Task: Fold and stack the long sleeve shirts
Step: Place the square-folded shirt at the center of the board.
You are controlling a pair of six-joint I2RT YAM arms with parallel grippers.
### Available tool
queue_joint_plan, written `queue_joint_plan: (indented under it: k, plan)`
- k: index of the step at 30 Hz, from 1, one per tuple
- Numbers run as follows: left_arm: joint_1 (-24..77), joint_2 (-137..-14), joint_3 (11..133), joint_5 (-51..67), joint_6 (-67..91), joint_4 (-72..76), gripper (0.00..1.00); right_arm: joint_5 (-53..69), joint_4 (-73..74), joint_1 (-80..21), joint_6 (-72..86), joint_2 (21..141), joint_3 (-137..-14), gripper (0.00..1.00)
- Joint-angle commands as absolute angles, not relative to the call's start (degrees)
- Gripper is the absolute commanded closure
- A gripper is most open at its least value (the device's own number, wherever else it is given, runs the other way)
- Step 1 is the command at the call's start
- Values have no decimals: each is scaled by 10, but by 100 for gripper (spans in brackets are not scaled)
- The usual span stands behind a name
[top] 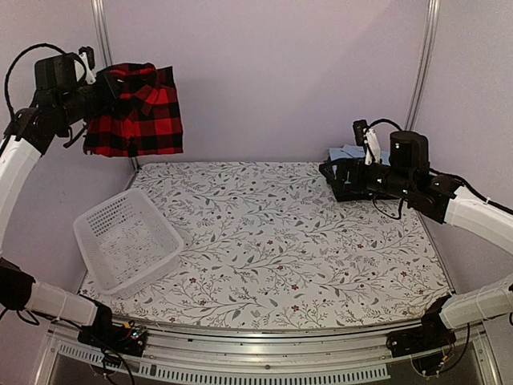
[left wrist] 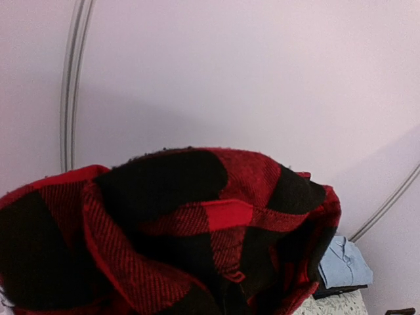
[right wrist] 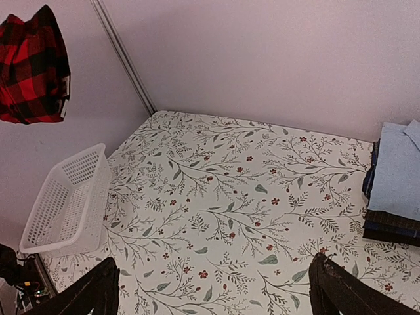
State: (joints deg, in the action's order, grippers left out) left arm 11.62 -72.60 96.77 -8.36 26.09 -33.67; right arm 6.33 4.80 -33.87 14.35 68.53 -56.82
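I will move my left gripper down and to the right in the top view, to the middle of the table, and release the checked shirt there, because that space is empty.
High at the back left, my left gripper is shut on the red-and-black checked shirt, which hangs bunched well above the table. That shirt fills the lower half of the left wrist view and hides the fingers. It also shows in the right wrist view as the checked shirt at top left. A stack of folded shirts, light blue on top of dark ones, lies at the back right corner. My right gripper hovers just in front of that stack, open, with nothing between its fingers.
A white mesh basket stands tilted at the left side of the floral-patterned table, and shows again as the basket in the right wrist view. Pale walls and metal frame posts enclose the back.
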Motion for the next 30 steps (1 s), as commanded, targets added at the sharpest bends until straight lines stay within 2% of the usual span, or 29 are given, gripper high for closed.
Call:
queue_joint_plan:
  k: [1,8,14,22,30]
  plan:
    - [196,-726,997,-58,229,-260,100,58,45,-343,138,688,-589,1]
    - [367,-768,971,-80,229,-200,100,44,51,-342,132,685,-597,1]
    - [475,-818,924,-85,254,-147,100,27,63,-342,128,669,-597,1]
    - [494,-879,774,1,361,-51,100,7,67,-342,136,657,-571,1]
    - [486,-980,737,56,383,-43,100,-24,50,-338,172,661,-533,1]
